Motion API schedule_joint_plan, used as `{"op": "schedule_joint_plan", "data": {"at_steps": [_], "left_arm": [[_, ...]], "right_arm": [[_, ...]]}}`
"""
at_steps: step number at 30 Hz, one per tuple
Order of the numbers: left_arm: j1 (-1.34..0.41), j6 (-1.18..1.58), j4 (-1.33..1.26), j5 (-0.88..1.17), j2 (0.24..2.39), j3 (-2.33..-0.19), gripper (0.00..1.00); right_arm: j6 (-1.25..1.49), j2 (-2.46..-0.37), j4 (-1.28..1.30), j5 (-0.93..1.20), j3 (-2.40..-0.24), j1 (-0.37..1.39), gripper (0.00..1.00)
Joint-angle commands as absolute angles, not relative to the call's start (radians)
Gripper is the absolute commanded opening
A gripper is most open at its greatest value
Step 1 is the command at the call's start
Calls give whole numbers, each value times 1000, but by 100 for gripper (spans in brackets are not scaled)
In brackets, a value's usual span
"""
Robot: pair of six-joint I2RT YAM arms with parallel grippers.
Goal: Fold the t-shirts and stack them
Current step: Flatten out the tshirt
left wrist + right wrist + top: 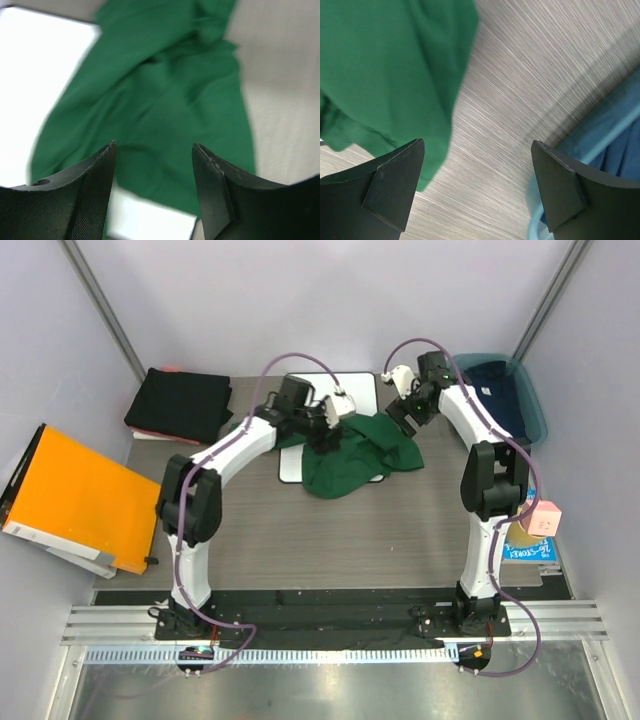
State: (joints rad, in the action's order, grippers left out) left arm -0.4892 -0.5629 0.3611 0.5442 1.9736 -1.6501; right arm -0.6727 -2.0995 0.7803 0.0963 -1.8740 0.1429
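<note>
The shirt's creased middle lies below my left gripper and offers folds to pinch, so the gripper lowers toward the right in the top view onto it next.
A dark green t-shirt [355,455] lies crumpled mid-table, partly over the white board [290,470]. My left gripper [323,432] hovers over its left part. In the left wrist view its jaws [154,150] stand open and empty above the green cloth [165,100] and the board [40,60]. My right gripper [402,415] is at the shirt's right edge. It is open [477,145] and empty over bare table, with the green cloth [385,65] to its left. Black folded t-shirts [182,405] sit at the back left. A navy t-shirt [495,390] lies in the blue bin [537,420].
An orange folder [80,495] leans at the left edge of the table. A pink and yellow box [540,520] sits on a blue item at the right edge. The blue bin's rim [620,135] is close to my right gripper's right finger.
</note>
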Motion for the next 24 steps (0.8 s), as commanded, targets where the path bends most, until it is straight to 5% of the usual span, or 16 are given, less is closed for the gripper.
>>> {"op": "schedule_joint_plan", "data": {"at_steps": [1,15,21,24], "left_arm": [[-548,-540,400,597,2062,-1712,64],[-604,-492,357,500,2221,-1844,64],[-612,-503,356,500,2233,-1836,51],[-614,-503,357,502,2232,-1821,27]], "right_arm": [[-652,-2082,770,112,-1931,121,93],[-643,-2077,767,176,-1973,57,93],[-621,-2080,759,202,-1970,57,92],[-607,-2083,758,210,-1979,55,92]]}}
